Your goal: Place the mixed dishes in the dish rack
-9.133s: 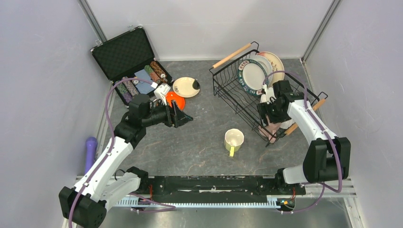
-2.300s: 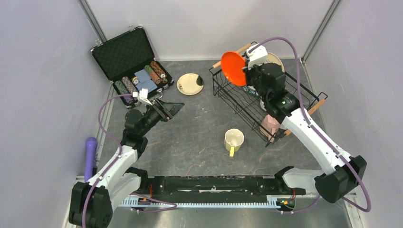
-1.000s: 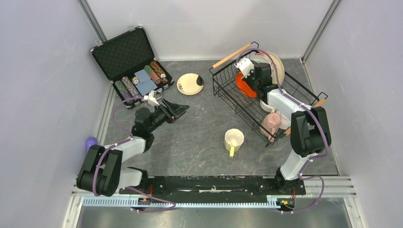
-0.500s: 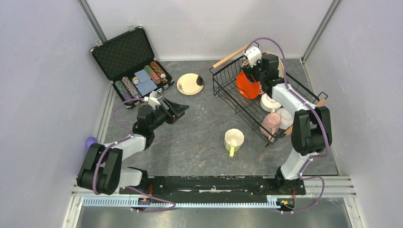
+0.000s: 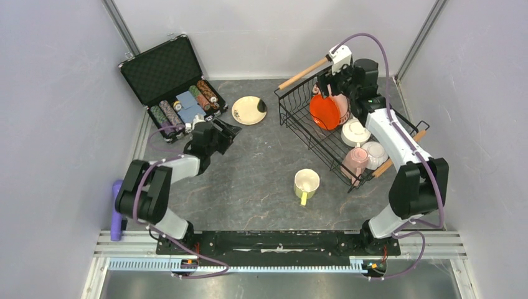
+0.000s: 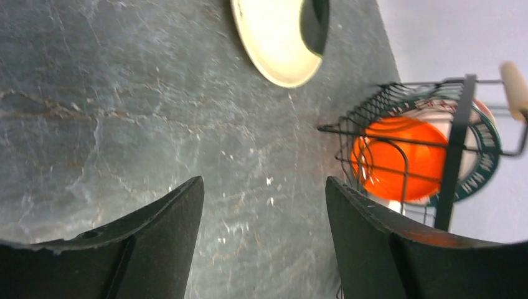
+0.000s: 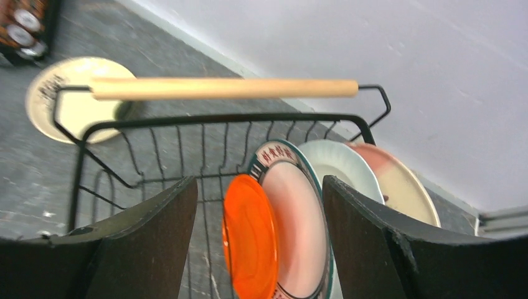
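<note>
The cream black-spotted plate is still on the tabletop outside the rack, so my left gripper needs to go outward and down onto the plate's near rim by the case.
The black wire dish rack stands at the back right. An orange plate stands upright in it, against a teal-rimmed plate, with a white plate and a pink-cream plate behind. My right gripper is open and empty just above the orange plate. A small white bowl, a pink mug and a white mug sit in the rack. A cream black-spotted plate and a yellow-green mug lie on the table. My left gripper is open and empty, low over the table.
An open black case with poker chips and a blue card box lies at the back left, just behind my left gripper. The rack's wooden handle crosses in front of my right gripper. A purple object lies beyond the table's left edge.
My right gripper has let go of the orange plate, which now stands in the rack, and has risen above it. My left arm has drawn back toward the case.
</note>
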Robot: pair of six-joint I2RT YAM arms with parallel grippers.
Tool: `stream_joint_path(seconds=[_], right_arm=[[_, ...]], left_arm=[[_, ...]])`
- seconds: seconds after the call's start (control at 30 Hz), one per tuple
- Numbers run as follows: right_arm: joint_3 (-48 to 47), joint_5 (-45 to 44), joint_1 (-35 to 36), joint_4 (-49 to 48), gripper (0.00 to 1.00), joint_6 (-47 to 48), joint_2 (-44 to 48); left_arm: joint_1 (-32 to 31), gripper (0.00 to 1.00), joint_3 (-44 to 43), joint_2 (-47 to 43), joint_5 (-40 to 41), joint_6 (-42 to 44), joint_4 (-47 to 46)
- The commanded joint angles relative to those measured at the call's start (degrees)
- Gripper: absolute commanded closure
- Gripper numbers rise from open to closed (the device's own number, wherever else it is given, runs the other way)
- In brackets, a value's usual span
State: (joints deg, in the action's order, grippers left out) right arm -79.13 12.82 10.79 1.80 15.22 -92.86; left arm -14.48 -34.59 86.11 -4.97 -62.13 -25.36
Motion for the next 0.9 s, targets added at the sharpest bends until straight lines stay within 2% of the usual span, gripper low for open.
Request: stream_joint_path(seconds=[0.0,0.07,0.27,0.4,0.57,0.8,0.87], right_arm=[[1.71,5.75,-0.06,-4.51,0.22,-6.67,6.73],[2.93,6.28,-0.11,-5.26,0.22,-8.15,8.47],[7.04,6.75,-0.07,-7.30,0.22,-8.40,14.07],[8.29,5.22,-0.06,-8.17,0.22,-8.02,16.34],[9.60,5.94,-0.11,-9.24,0.22,-9.06,17.62],[11.35,5.17,-0.13,-9.80,0.22,-8.86,19.69],[11.88,4.91,-0.10,-9.88,0.22,-8.31,20.53]], left_arm=[[-1.37,0.23,-7.12,7.14,7.49,-4.26,2.61],[-2.08,0.25,-11.29,10.46,9.37,-5.01,5.39],[-3.95,0.27,-26.63,18.30,17.35,-7.38,26.81],[-3.98,0.30,-30.26,21.51,18.68,-8.93,29.20],[-4.19,0.33,-39.71,27.37,19.70,-9.43,39.53],[-4.22,0.36,-45.72,32.49,21.22,-9.61,41.49],[-4.23,0.37,-48.24,34.12,21.75,-10.83,44.72]])
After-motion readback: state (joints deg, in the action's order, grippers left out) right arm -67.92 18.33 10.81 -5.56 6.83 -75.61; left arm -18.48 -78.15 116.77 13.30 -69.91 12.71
